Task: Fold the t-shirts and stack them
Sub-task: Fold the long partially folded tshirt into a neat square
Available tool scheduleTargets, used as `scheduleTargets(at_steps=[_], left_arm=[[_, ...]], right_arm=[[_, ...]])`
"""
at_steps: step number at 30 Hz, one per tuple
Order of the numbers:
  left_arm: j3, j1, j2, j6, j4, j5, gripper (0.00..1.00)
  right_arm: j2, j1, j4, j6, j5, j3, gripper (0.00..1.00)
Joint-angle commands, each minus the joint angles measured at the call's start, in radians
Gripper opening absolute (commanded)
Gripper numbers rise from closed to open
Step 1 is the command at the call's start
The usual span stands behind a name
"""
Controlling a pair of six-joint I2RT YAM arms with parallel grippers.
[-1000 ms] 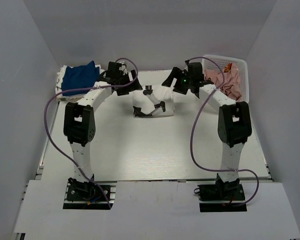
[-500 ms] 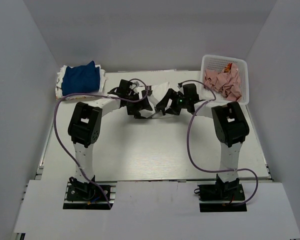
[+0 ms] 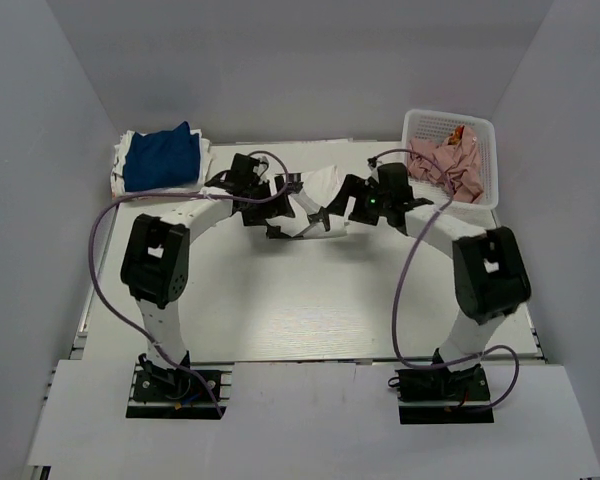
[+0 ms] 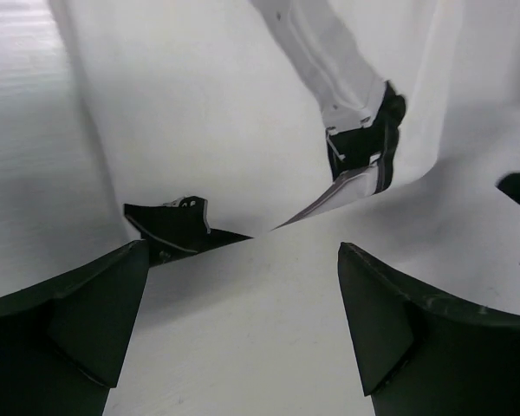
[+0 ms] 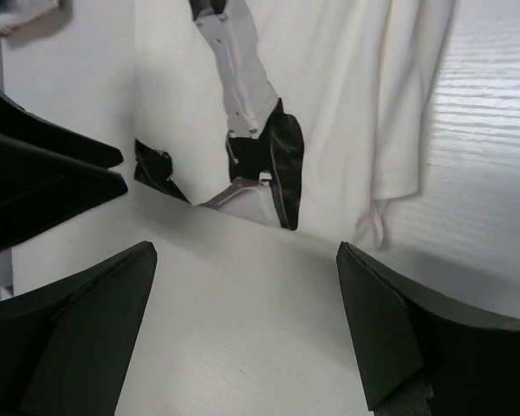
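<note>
My left gripper's empty fingers are open by the white t-shirt's near edge. My left gripper should next move outward and down onto the white t-shirt's side edge (image 4: pixel 97 121) facing the blue t-shirt.
A white t-shirt (image 3: pixel 316 186) lies folded flat at the middle back of the table, with black-and-white marks on it (image 5: pixel 264 147). It also fills the left wrist view (image 4: pixel 217 121) and the right wrist view (image 5: pixel 347 87). My left gripper (image 3: pixel 277 208) is over its left part, jaws wide open (image 4: pixel 243 329). My right gripper (image 3: pixel 330 212) is over its right part, jaws wide open (image 5: pixel 247 329). Only a flat white surface shows between each pair of fingers, and nothing is clamped. A folded royal blue t-shirt (image 3: pixel 162 157) lies on folded white ones (image 3: pixel 121 165) at the back left.
A white mesh basket (image 3: pixel 450 118) holding pink cloth (image 3: pixel 442 160) stands at the back right. White walls close in the table on the left, right and back. Purple cables loop beside both arms.
Both grippers came from the far side of the shirt toward its near edge, close together, and the folded cloth stayed much as it was. They have since drawn slightly apart.
</note>
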Motion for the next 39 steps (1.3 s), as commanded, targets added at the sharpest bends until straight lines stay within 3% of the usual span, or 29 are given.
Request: scheduleTargets(at_steps=[1,6,10,17,26,29,30,31,32,33,35,39], left_arm=[[0.004,-0.001,-0.151,0.038,-0.044,-0.128,1.00],[0.119,0.022,-0.087,0.071,-0.132,-0.211,1.00],[0.242,0.022,0.063,0.082,-0.207,-0.235,1.00],[0.377,0.022,0.206,0.091,-0.261,-0.251,0.99],[0.493,0.001,0.372,0.136,-0.293,-0.176,0.80],[0.535,0.001,0.410,0.136,-0.305,-0.185,0.69],[0.535,0.001,0.424,0.136,-0.305,-0.176,0.63],[0.544,0.001,0.433,0.146,-0.305,-0.176,0.46],[0.544,0.001,0.434,0.147,-0.305,-0.176,0.46],[0.553,0.001,0.434,0.160,-0.305,-0.176,0.26],[0.564,-0.009,0.434,0.197,-0.305,-0.176,0.00],[0.654,-0.009,0.412,0.327,-0.325,-0.285,0.00]], right_arm=[[-0.169,-0.001,-0.034,-0.089,0.077,-0.060,0.90],[-0.367,-0.006,-0.035,-0.083,0.239,-0.179,0.90],[-0.492,-0.007,-0.090,-0.095,0.355,-0.230,0.90],[-0.587,-0.010,-0.132,-0.109,0.398,-0.247,0.90],[-0.630,-0.015,-0.138,-0.126,0.461,-0.268,0.90],[-0.636,-0.013,-0.151,-0.135,0.476,-0.268,0.90],[-0.638,-0.016,-0.152,-0.140,0.478,-0.268,0.90],[-0.642,-0.016,-0.151,-0.140,0.487,-0.271,0.90],[-0.644,-0.013,-0.151,-0.144,0.492,-0.271,0.90],[-0.648,-0.015,-0.151,-0.149,0.493,-0.274,0.90],[-0.650,-0.016,-0.152,-0.155,0.513,-0.276,0.90],[-0.654,-0.021,-0.148,-0.174,0.530,-0.287,0.90]])
